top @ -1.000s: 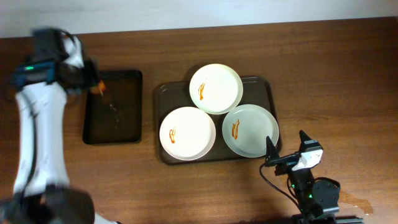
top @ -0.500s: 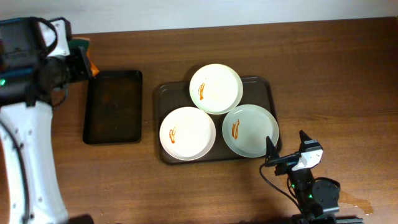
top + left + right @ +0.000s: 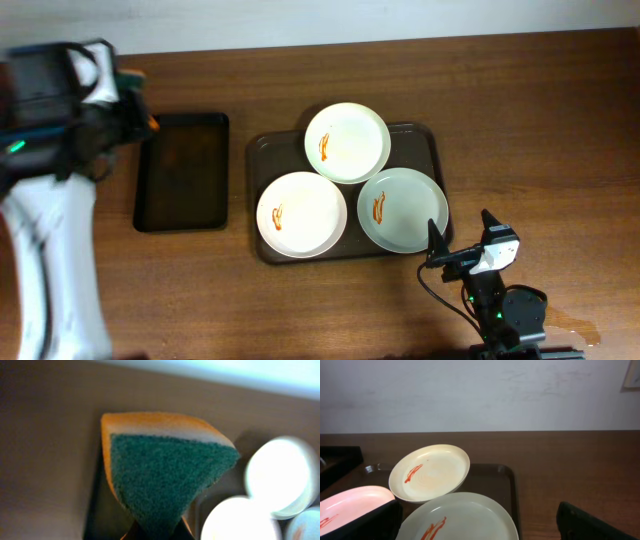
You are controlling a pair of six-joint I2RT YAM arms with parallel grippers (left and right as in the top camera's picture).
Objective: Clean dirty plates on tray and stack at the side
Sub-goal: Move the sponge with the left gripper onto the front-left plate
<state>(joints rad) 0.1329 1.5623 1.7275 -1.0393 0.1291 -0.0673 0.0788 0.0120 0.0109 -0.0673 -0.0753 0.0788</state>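
I will move my left gripper back and down and let go of the sponge [image 3: 165, 475] beside the smear on the plate nearest the black tray [image 3: 244, 522], because bare white shows there.
Three white plates, each with an orange-red smear, lie on the dark brown tray [image 3: 425, 135]: one at the back [image 3: 347, 142], one front left [image 3: 302, 214], one front right [image 3: 403, 209]. My left gripper [image 3: 138, 108] is beyond the tray's left, by the far left corner of a black tray, and is shut on a green and orange sponge [image 3: 165, 475]. My right gripper [image 3: 460, 230] is open and empty just off the tray's front right corner. In the right wrist view its fingers [image 3: 590, 522] frame the front right plate [image 3: 465, 515], with the back plate [image 3: 430, 472] behind.
A smaller black tray [image 3: 183, 172] lies left of the brown tray. Bare wooden table surrounds both trays. A pale wall runs along the table's far edge.
My left arm has lifted the sponge off the black tray's far left corner and moved it back and left. The right arm and plates have not moved.
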